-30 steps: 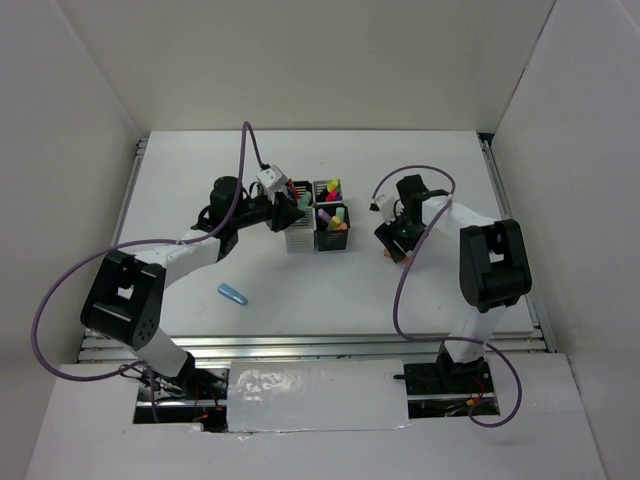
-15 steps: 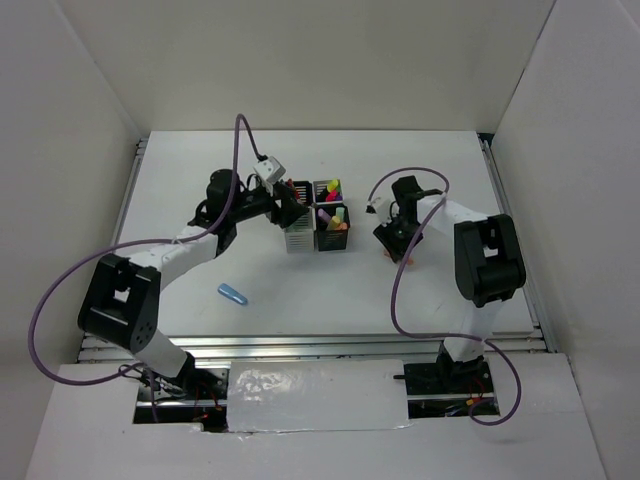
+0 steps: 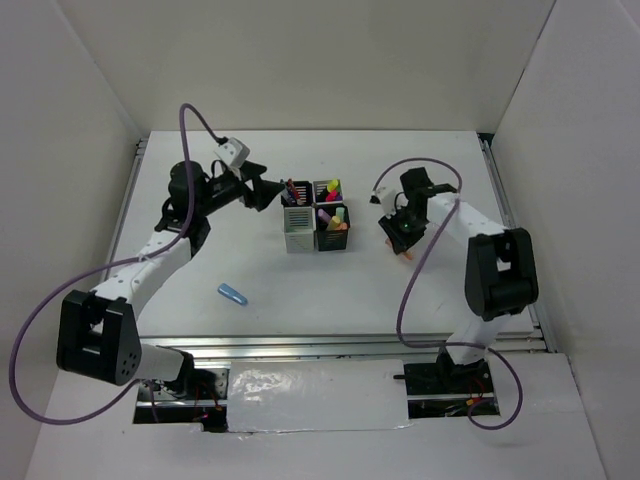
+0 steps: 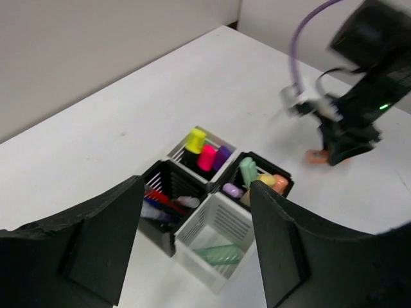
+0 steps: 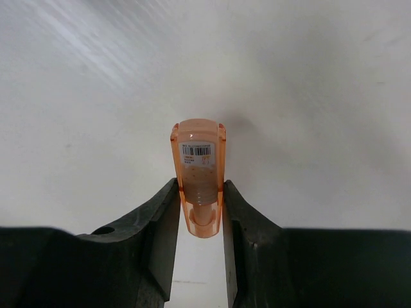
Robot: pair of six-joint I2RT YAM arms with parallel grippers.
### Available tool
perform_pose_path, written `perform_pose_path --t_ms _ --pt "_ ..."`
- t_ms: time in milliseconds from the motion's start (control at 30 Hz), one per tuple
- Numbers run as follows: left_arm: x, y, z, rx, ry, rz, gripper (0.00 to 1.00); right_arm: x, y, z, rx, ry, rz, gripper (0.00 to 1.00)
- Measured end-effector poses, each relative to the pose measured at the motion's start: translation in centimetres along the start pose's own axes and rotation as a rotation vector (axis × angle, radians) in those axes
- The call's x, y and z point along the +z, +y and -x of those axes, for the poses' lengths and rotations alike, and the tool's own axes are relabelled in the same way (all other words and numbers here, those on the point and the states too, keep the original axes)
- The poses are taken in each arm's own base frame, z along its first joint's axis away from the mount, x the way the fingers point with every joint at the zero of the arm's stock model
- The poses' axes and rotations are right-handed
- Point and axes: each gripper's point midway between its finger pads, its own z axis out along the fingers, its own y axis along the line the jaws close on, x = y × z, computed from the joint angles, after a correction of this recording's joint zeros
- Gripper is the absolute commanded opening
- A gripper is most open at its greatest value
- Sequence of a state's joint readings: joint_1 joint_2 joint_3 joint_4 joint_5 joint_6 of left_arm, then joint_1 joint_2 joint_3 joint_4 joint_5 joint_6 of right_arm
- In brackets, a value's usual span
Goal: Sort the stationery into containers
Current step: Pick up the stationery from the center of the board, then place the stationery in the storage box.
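A green marker lies in the near white basket (image 3: 299, 230), so the robot's right gripper should go up, carry the orange marker (image 3: 406, 257) to the left in the top view and let it go over that basket.
The containers (image 3: 299, 238) stand mid-table as a 2x2 block of black and white slotted cups (image 4: 212, 226). One black cup holds red, blue, green and purple pens (image 4: 160, 197), the far white cup yellow, pink and purple highlighters (image 4: 205, 154), the other black cup pastel markers (image 4: 257, 179). A green marker (image 4: 218, 254) lies in the near white cup. My left gripper (image 3: 268, 188) (image 4: 196, 244) hangs open and empty just left of the block. My right gripper (image 3: 404, 243) (image 5: 199, 186) is shut on a stubby orange marker (image 5: 199, 173) (image 3: 406, 257) held just above the table, right of the block.
A blue marker (image 3: 232, 293) lies alone on the table, front left of the cups. White walls enclose the table on three sides. A purple cable (image 3: 410, 290) loops from the right arm over the table.
My left gripper has opened and drawn back to the left, away from above the cups. My right gripper's fingers have closed in on the orange marker.
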State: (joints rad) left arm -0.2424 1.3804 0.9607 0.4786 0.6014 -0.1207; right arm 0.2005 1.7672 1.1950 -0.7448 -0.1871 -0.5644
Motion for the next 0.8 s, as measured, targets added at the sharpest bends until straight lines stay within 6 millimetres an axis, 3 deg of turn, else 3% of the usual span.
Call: perform_pose_path --t_ms 100,200,300,367,467,600,800 --pt "-1.7 1.4 -0.2 -0.025 0.006 0.062 0.80 -4.2 -0.1 2.3 -0.006 -0.151 -0.024 0.00" --pt "-2.9 2.1 -0.8 -0.049 0.039 0.093 0.78 -9.4 -0.1 6.3 -0.031 -0.346 -0.063 0.00" --pt "-3.8 2.0 -2.0 -0.078 0.093 0.093 0.77 -13.7 1.5 11.6 -0.088 -0.545 -0.073 0.00" --pt "-4.4 1.9 -2.8 -0.087 0.126 0.098 0.77 -15.1 3.4 14.7 -0.134 -0.642 -0.056 0.00" --pt "-5.8 1.5 -4.1 -0.090 0.163 0.110 0.77 -15.3 7.0 17.9 -0.197 -0.725 -0.003 0.00" --pt "-7.7 1.4 -5.5 -0.103 0.203 0.141 0.77 -13.3 11.0 21.0 -0.249 -0.757 0.070 0.00" --pt "-10.7 3.2 -7.1 -0.126 0.239 0.238 0.77 -9.3 13.6 23.7 -0.248 -0.751 0.124 0.00"
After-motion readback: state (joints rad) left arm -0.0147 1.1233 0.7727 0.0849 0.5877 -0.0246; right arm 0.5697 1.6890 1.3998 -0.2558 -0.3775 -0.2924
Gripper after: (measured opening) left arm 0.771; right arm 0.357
